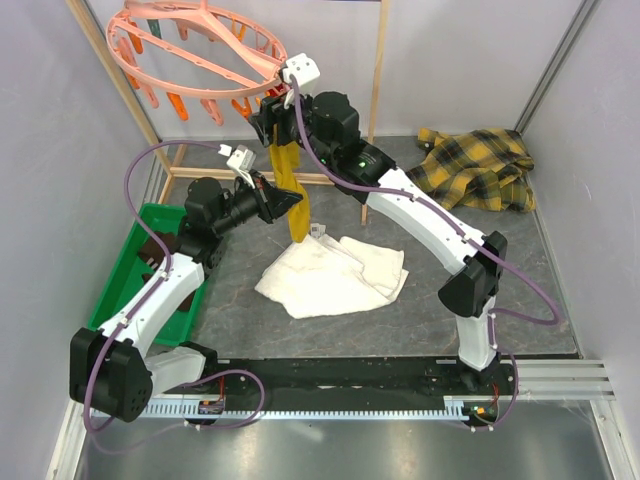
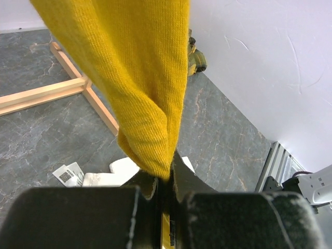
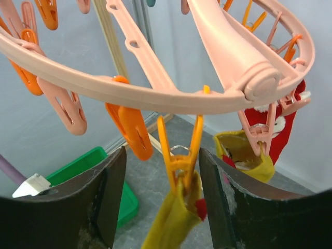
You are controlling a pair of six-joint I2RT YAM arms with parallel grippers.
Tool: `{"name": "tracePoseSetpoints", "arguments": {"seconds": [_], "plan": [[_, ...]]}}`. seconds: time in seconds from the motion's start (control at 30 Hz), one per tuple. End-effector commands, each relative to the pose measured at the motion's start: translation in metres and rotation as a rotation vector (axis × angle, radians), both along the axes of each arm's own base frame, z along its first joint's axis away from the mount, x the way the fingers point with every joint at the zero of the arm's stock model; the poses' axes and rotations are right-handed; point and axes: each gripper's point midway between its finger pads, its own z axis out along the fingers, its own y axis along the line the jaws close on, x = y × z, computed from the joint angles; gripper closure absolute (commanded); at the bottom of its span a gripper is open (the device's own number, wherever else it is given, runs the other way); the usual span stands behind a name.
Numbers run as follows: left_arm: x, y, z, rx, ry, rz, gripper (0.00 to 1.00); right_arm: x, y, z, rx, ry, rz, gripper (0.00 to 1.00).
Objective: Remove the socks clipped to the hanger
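I will next move my left gripper down and left in the top view to release the sock over the green bin (image 1: 138, 274), as brown cloth is inside.
The salmon-pink hanger (image 1: 200, 45) hangs tilted at the upper left, ringed with pink and orange clips. A mustard yellow sock (image 1: 292, 190) dangles from an orange clip (image 3: 181, 153) on its rim (image 3: 155, 96). My left gripper (image 2: 167, 174) is shut on that sock's middle (image 2: 140, 78). My right gripper (image 3: 162, 199) is open, one finger on each side of the orange clip and the sock's cuff (image 3: 176, 220), touching neither. Further right, a second yellow sock (image 3: 244, 155) hangs from a pink clip with a red sock (image 3: 282, 116) behind it.
A white towel (image 1: 335, 270) lies on the grey floor under the sock. A green bin (image 1: 150, 265) stands at the left beside the left arm. A yellow-black plaid shirt (image 1: 480, 165) lies at the back right. The wooden frame rack (image 1: 380, 70) carries the hanger.
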Motion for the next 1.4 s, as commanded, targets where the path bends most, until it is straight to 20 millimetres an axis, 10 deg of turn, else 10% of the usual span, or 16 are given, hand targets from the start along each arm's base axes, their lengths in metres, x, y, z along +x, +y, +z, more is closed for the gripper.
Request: {"name": "tracePoseSetpoints", "arguments": {"seconds": [0.0, 0.2, 0.33, 0.6, 1.03, 1.3, 1.37], "plan": [[-0.005, -0.001, 0.017, -0.023, -0.021, -0.024, 0.98, 0.008, -0.003, 0.028, 0.017, -0.079, -0.106, 0.37], [-0.006, 0.000, 0.014, -0.025, -0.004, -0.017, 0.98, 0.012, -0.003, 0.033, 0.013, -0.098, -0.183, 0.60], [-0.001, 0.003, 0.013, -0.033, 0.011, 0.014, 0.98, 0.011, -0.002, 0.033, 0.017, -0.095, -0.196, 0.96], [0.010, 0.028, -0.011, 0.006, 0.124, 0.205, 0.98, 0.006, -0.003, 0.034, 0.047, -0.066, -0.192, 1.00], [-0.011, 0.247, -0.078, 0.079, 0.517, 1.311, 0.98, 0.000, -0.012, 0.046, 0.090, -0.054, -0.193, 0.91], [-0.044, 0.318, -0.123, 0.216, 0.616, 1.704, 0.98, -0.004, -0.019, 0.055, 0.084, -0.081, -0.200, 0.84], [-0.050, 0.322, -0.139, 0.179, 0.712, 1.758, 0.84, -0.005, -0.017, 0.055, 0.084, -0.086, -0.188, 0.82]]}}
